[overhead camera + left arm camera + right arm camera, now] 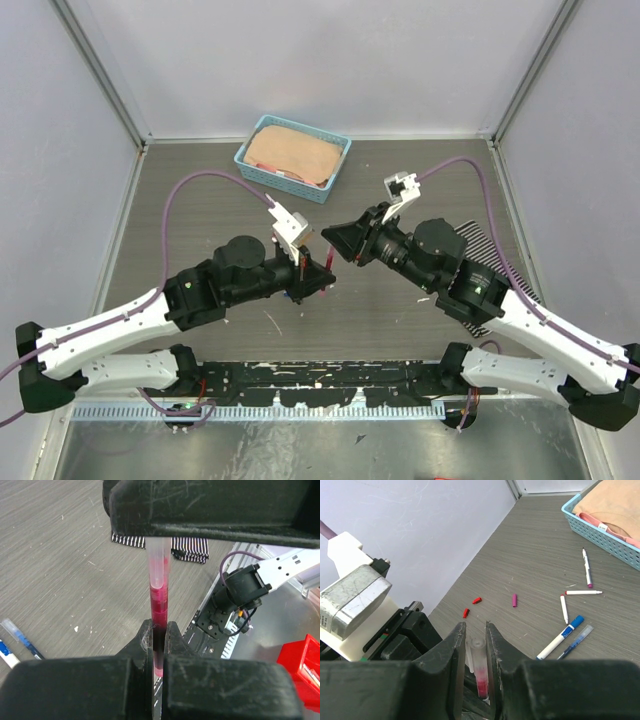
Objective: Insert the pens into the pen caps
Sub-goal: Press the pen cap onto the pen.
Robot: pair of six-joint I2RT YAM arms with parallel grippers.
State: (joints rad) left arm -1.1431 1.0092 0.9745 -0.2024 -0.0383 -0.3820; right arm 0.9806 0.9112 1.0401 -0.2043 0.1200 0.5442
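Note:
The magenta pen has its cap on, so the robot's left gripper will next go down to the bare tabletop beside the dark blue pen and release the magenta pen.
A magenta pen stands between my two grippers above the table. My left gripper is shut on its dark magenta barrel. The pen's other end sits inside a translucent pen cap, and my right gripper is shut on that cap. In the top view the two grippers meet at mid table. On the table lie two red caps, a magenta cap and three thin white pens.
A white pen with a blue cap and a dark blue pen lie side by side near the thin pens. A blue basket with cloth stands at the back. A striped cloth lies on the right. A red bin sits beyond the table edge.

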